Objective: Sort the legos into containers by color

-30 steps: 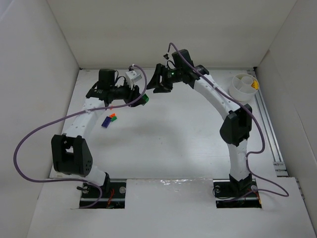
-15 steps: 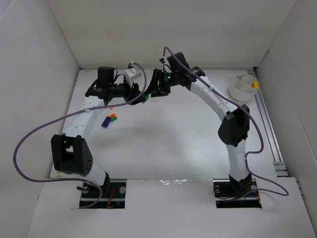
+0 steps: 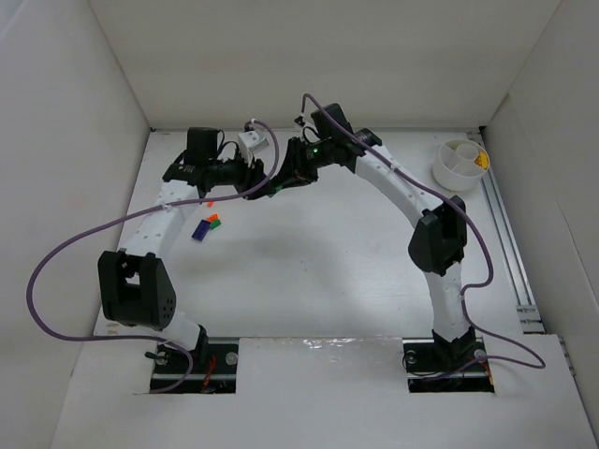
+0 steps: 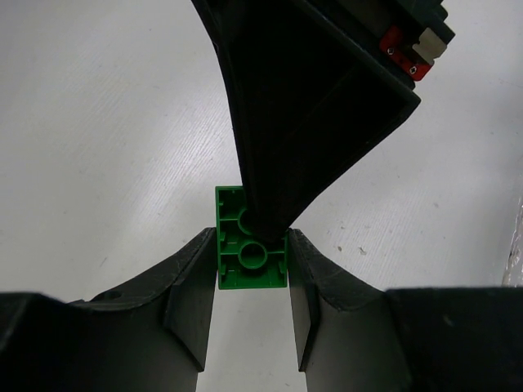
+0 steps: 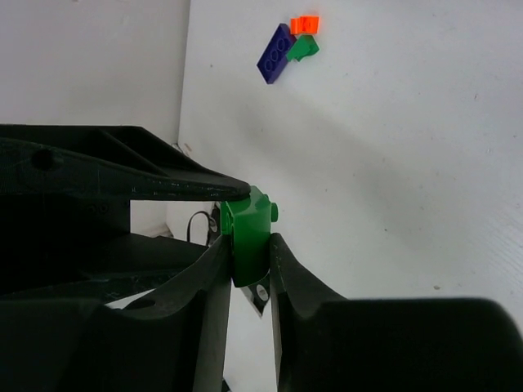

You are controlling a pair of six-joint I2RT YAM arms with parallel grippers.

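Note:
Next, my right gripper swings to the right in the top view, over the cup section opposite, and releases the green brick, as yellow occupies one cup section.
A green brick (image 4: 251, 265) is held above the table between both grippers. My left gripper (image 4: 251, 253) is shut on its two sides. My right gripper (image 5: 248, 245) has come in from the right and its fingers also press both sides of the same brick (image 5: 249, 224). In the top view the two grippers meet just left of the centre, around the green brick (image 3: 274, 188). A dark blue brick (image 3: 200, 229), a small green brick (image 3: 214, 223) and an orange brick (image 3: 212, 217) lie together on the table. The white divided cup (image 3: 459, 161) stands at the far right.
A yellow brick (image 3: 481, 162) lies in one compartment of the cup. The loose bricks also show in the right wrist view: dark blue (image 5: 276, 54), orange (image 5: 305, 24), green (image 5: 302, 48). White walls enclose the table on three sides.
My right gripper has moved left to the left gripper and now sits around the green brick. The left arm has barely moved.

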